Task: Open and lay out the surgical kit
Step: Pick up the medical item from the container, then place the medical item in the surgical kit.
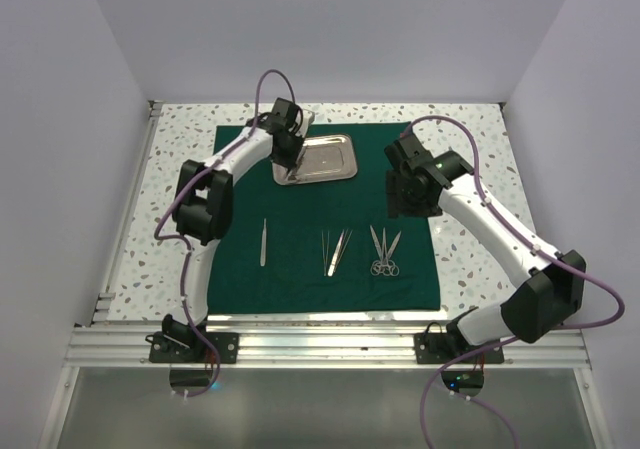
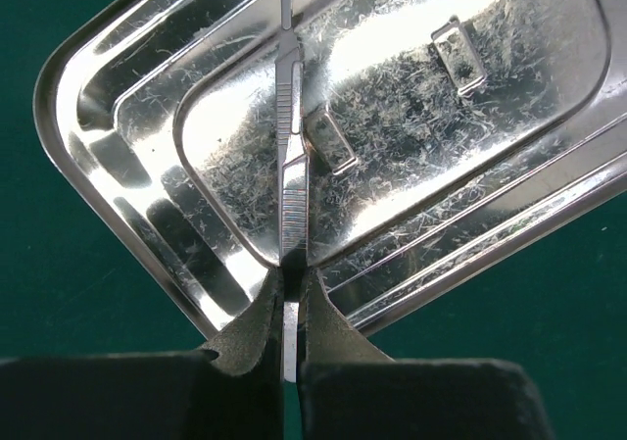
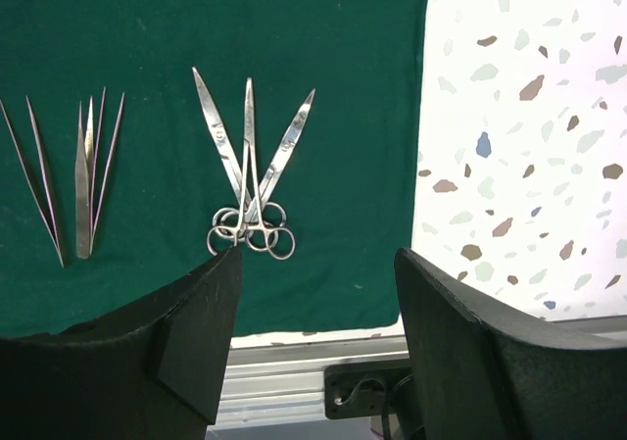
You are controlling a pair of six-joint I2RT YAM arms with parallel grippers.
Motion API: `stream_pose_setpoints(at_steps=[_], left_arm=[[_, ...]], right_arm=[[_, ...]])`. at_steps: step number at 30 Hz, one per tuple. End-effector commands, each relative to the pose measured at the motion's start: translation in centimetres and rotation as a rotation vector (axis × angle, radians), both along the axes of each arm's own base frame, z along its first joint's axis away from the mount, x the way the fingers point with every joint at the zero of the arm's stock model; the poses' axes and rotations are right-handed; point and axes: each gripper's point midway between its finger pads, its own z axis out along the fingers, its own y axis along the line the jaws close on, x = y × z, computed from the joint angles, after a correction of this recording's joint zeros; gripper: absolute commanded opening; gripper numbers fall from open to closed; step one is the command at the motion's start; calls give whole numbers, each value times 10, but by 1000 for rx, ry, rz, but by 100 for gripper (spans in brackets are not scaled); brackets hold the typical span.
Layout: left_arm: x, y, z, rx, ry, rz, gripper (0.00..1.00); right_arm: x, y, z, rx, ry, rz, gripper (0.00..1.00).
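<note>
My left gripper will rise off the tray, then move back and let go above the cloth by the lone slim instrument, because the row of tools starts there.
The dark green cloth (image 1: 300, 269) lies spread flat on the table. The shiny steel tray (image 1: 335, 159) sits at its far edge. My left gripper (image 1: 289, 162) hangs over the tray's left end and is shut on a slim silver ribbed instrument handle (image 2: 292, 175), which points out over the tray (image 2: 470, 117) from between the jaws (image 2: 290, 293). One pair of tweezers (image 1: 264, 241), two more tweezers (image 1: 335, 251) and a cluster of scissors and ring-handled forceps (image 1: 384, 251) lie in a row on the cloth. My right gripper (image 1: 410, 204) is open and empty above the cloth's right part.
In the right wrist view the scissors and forceps (image 3: 250, 175) and the tweezers (image 3: 88, 175) lie beyond my open right gripper (image 3: 315, 264). Speckled tabletop (image 3: 519, 146) shows right of the cloth (image 3: 323, 87). An aluminium rail (image 1: 320, 344) runs along the near edge.
</note>
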Motion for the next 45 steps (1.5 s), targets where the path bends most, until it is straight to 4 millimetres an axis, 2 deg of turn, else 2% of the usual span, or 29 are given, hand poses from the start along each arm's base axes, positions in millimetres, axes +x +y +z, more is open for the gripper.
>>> stream_pose_setpoints(at_steps=[1,7,13,15,16,17,18,19,21,22,24,25,27,28,31,35,36,39,41,42,43,44,45], left_arm=[[9,-4,59,-47,-90,33,0],[2,-3,80,-67,-102,47,0],[-21,0,95,-101,-90,62,0],[-36,6,99,-106,-82,74,0],[-49,10,88,-99,-47,88,0],[-55,12,100,-116,-72,93,0],[-62,14,100,-122,-68,95,0],[-79,19,97,-125,-51,104,0],[-93,23,92,-131,-41,111,0],[-112,27,88,-131,-21,119,0],[-129,30,85,-133,-11,132,0],[-149,33,82,-141,4,144,0],[-168,34,81,-158,13,157,0],[-186,35,80,-175,25,169,0],[-217,40,77,-202,47,205,0],[-248,51,66,-204,71,249,0],[-255,55,58,-196,87,265,0],[-261,61,46,-182,93,291,0],[-261,60,40,-182,100,299,12],[-261,60,35,-177,112,307,27],[-259,59,33,-178,115,311,34],[-256,62,32,-161,101,330,47],[-253,61,34,-163,96,339,72]], right_arm=[[-1,0,10,40,-46,-3,67],[-6,0,10,60,-58,-5,67],[-9,3,6,81,-49,2,67],[-9,4,7,90,-52,5,68],[-10,3,6,90,-51,3,68],[-10,4,5,92,-51,8,68],[-10,5,5,96,-52,9,67],[-12,4,3,96,-44,10,68],[-13,5,1,101,-41,16,68],[-14,6,-1,105,-35,18,67],[-16,6,-4,106,-26,23,67],[-16,7,-4,110,-24,23,67],[-17,7,-7,113,-21,26,67],[-18,8,-8,116,-17,28,67],[-19,11,-12,130,-5,34,67],[-22,14,-17,145,9,40,66],[-23,14,-19,147,15,39,66],[-24,17,-22,159,25,43,66],[-24,18,-23,166,29,47,66],[-24,19,-23,170,31,49,66],[-24,19,-23,169,33,49,66],[-24,19,-22,170,30,49,66],[-25,18,-22,167,30,47,65]])
